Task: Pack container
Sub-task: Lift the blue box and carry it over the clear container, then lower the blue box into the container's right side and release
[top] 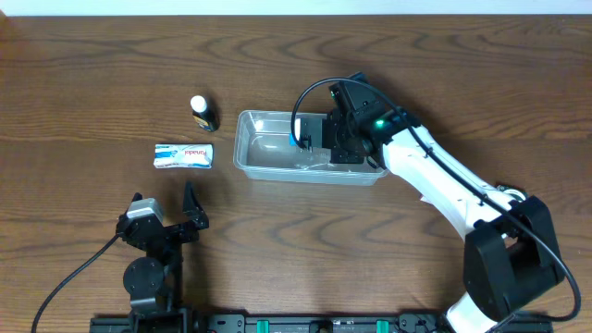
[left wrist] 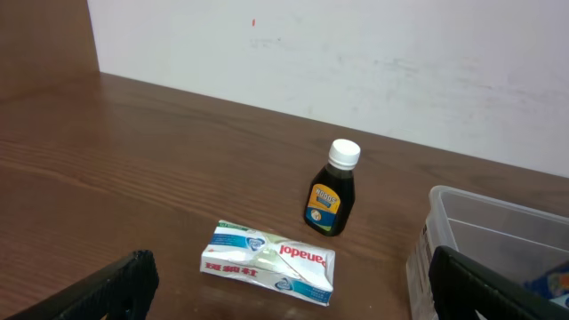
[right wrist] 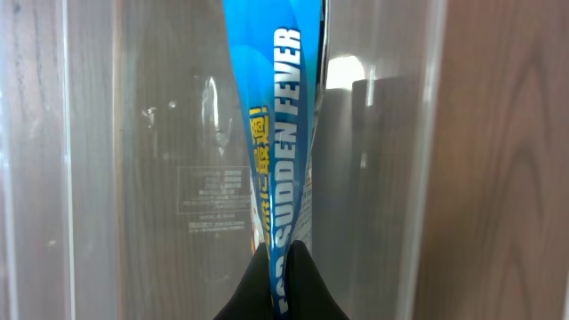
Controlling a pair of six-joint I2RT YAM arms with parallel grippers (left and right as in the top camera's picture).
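Note:
My right gripper should next lower the blue packet deeper into the container toward its bottom and let go there, since it already hangs between the container's sides.
The clear plastic container [top: 268, 153] sits at the middle of the table; its wall also shows in the left wrist view [left wrist: 462, 227] and the right wrist view [right wrist: 160, 160]. My right gripper [top: 313, 146] is over the container's right half, shut on a blue packet [right wrist: 276, 133] printed "SUDDEN FEVER", held inside the tub. A white Panadol packet [top: 184, 155] [left wrist: 268, 261] lies flat left of the container. A small dark bottle with a white cap [top: 202, 112] [left wrist: 333, 188] stands upright behind it. My left gripper [top: 165, 215] is open and empty, near the front edge.
The wooden table [top: 92, 74] runs to a white wall at the back [left wrist: 356, 53]. My right arm [top: 444, 185] reaches across the right side of the table from its base at the front right.

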